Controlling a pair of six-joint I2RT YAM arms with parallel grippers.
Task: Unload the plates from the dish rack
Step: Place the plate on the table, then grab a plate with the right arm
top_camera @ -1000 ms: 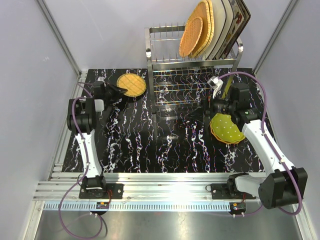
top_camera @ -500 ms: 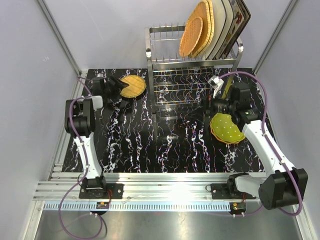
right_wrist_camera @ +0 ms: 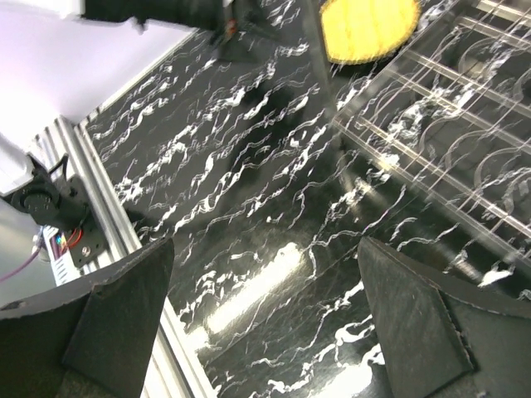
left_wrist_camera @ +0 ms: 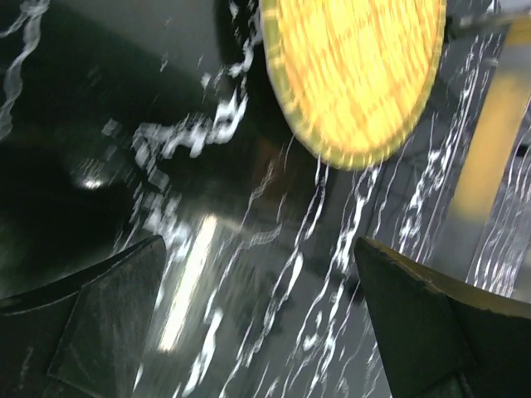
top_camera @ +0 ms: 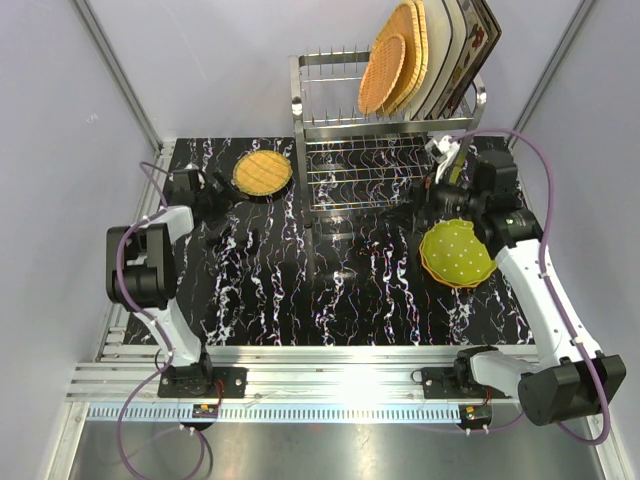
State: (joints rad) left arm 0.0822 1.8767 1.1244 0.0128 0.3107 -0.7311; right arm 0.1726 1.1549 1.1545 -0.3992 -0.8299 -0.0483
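I need to move my right gripper up and outward next and close it on the near rim of the endmost orange woven plate (top_camera: 376, 107), because the rack's wires beside the plate are empty.
The dish rack (top_camera: 385, 135) stands at the back middle; its grid shelf (right_wrist_camera: 448, 124) shows in the right wrist view. Orange woven plates (top_camera: 388, 65), cream square ones (top_camera: 445, 50) and a flower-patterned one (top_camera: 482, 40) stand upright in its top prongs. A round orange woven plate (top_camera: 262, 172) (left_wrist_camera: 353, 75) (right_wrist_camera: 369, 29) lies flat on the table, left of the rack. My left gripper (top_camera: 220, 192) (left_wrist_camera: 257, 274) is open just left of it, nothing between its fingers. A lime-green dotted plate (top_camera: 457, 253) rests on an orange one at the right. My right gripper (top_camera: 418, 198) (right_wrist_camera: 265, 282) hangs open and empty beside it, by the rack's lower shelf.
The black marbled table (top_camera: 300, 290) is framed by grey walls and slanted posts. An aluminium rail (top_camera: 330, 380) (right_wrist_camera: 75, 166) runs along the near edge with both arm bases on it. The rack's legs (top_camera: 312, 240) stand between the two arms.
My left gripper opened, let go of the woven plate and drew back to the left. My right gripper moved up, uncovering the green plate.
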